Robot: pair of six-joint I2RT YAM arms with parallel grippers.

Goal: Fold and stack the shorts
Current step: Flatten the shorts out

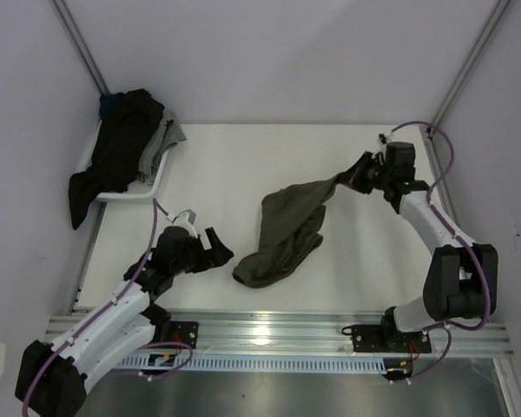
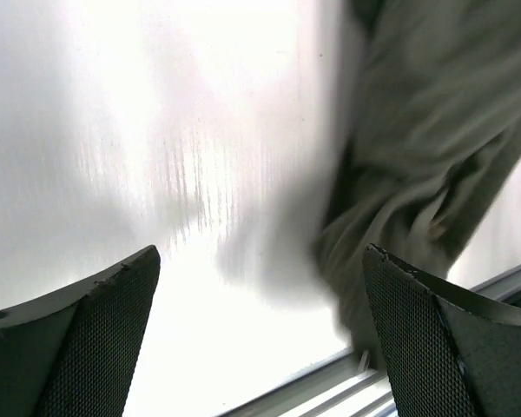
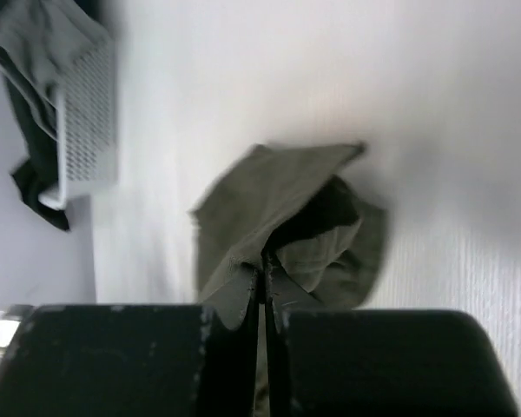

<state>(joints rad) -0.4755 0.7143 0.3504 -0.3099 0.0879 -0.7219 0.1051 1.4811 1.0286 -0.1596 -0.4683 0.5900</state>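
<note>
The left gripper should next move sideways onto the shorts' near end and close, since that end lies to the gripper's right in the top view.
The olive-green shorts lie crumpled on the white table, one end stretched up and to the right. My right gripper is shut on that end and holds it off the table; the right wrist view shows the cloth pinched between the closed fingers. My left gripper is open and empty just left of the shorts' near end; the left wrist view shows the green cloth blurred at the right. The black shorts hang over the white basket at the far left.
The white basket sits at the table's far left corner with grey and blue cloth also in it, and shows in the right wrist view. A metal rail runs along the near edge. Walls enclose the table.
</note>
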